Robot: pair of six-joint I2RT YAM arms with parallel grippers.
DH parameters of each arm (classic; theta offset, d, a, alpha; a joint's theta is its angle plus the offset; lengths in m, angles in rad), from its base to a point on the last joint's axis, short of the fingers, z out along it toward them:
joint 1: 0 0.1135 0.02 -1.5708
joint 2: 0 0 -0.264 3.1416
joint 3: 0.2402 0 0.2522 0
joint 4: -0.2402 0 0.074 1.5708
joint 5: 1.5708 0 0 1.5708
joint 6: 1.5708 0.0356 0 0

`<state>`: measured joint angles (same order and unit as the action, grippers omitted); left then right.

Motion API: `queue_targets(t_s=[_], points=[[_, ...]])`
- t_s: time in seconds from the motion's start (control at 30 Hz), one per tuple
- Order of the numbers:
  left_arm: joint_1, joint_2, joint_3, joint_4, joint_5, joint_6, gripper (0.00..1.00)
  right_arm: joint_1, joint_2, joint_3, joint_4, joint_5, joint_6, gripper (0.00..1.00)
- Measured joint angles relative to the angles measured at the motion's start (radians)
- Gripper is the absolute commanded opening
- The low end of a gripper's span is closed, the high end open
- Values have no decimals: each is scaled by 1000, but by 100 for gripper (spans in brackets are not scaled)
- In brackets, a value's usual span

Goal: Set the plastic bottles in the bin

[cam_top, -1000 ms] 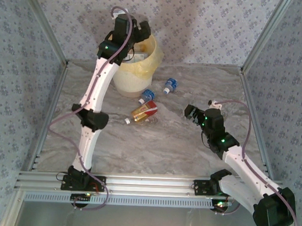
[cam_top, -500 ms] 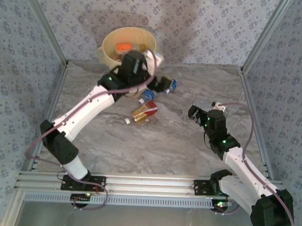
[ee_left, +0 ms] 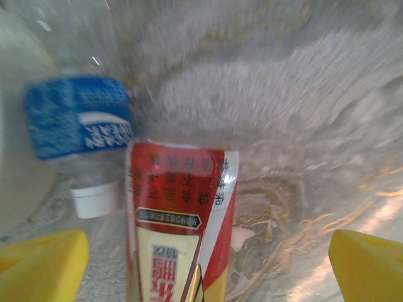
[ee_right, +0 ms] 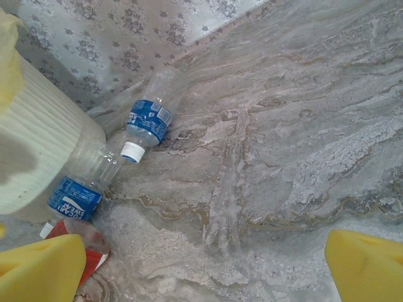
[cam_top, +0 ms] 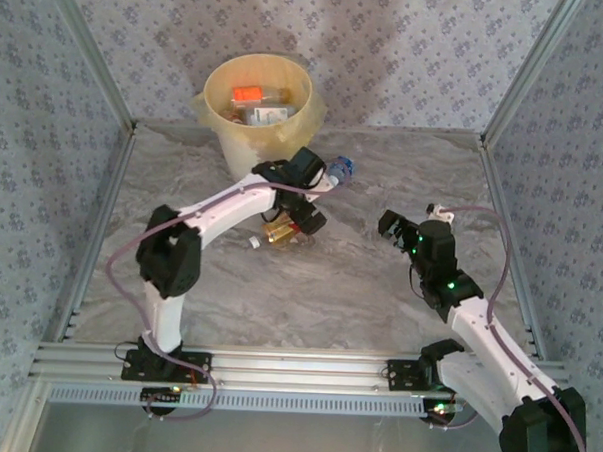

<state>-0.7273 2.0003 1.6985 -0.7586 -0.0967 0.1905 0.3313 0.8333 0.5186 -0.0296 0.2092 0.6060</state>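
Observation:
The red-and-gold bottle (cam_top: 279, 231) lies nearer one finger. The left gripper centers its open fingers over the bottle's red label next, then lowers them.
The cream-yellow bin (cam_top: 218, 122) stands at the back with several plastic bottles inside, one orange-labelled (cam_top: 249, 92). On the table lie a red-and-gold labelled bottle (cam_top: 279, 231) and two blue-labelled bottles (cam_top: 340, 170). My left gripper (cam_top: 306, 223) hangs open just over the red-and-gold bottle (ee_left: 179, 220), whose label lies between the yellow fingers (ee_left: 41, 264), nearer the left one. A blue-labelled bottle (ee_left: 79, 119) lies beside it. My right gripper (cam_top: 391, 228) is open above bare table, right of the bottles. Its camera sees two blue-labelled bottles (ee_right: 148, 119) (ee_right: 75, 195) by the bin (ee_right: 38, 151).
Patterned walls and metal rails (cam_top: 102, 207) close in the marble table (cam_top: 384, 180) on the left, right and back. The left arm's elbow (cam_top: 170, 250) stands over the left-middle of the table. Open surface lies in front of the right gripper (ee_right: 204, 270).
My left arm has swung from above the bin down and forward to the red-and-gold bottle, staying open. The right arm has hardly moved.

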Motion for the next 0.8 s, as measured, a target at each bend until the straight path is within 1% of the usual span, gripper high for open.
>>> queue_targets(t_s=[0.07,0.17,0.33,0.47,0.67,0.8], points=[[8,60,23,-28,-6,0,98,0,-11,0,-5,0,0,100],[20,108,53,-55,-5,1,97,0,-25,0,-14,0,0,100],[29,130,82,-75,0,3,89,-5,-42,0,-31,1,0,100],[26,130,81,-91,29,15,86,-5,-45,0,-35,1,0,100],[13,130,64,-111,63,42,87,-5,-44,0,-35,1,0,100],[6,143,61,-120,47,54,88,-5,-44,0,-35,1,0,100]])
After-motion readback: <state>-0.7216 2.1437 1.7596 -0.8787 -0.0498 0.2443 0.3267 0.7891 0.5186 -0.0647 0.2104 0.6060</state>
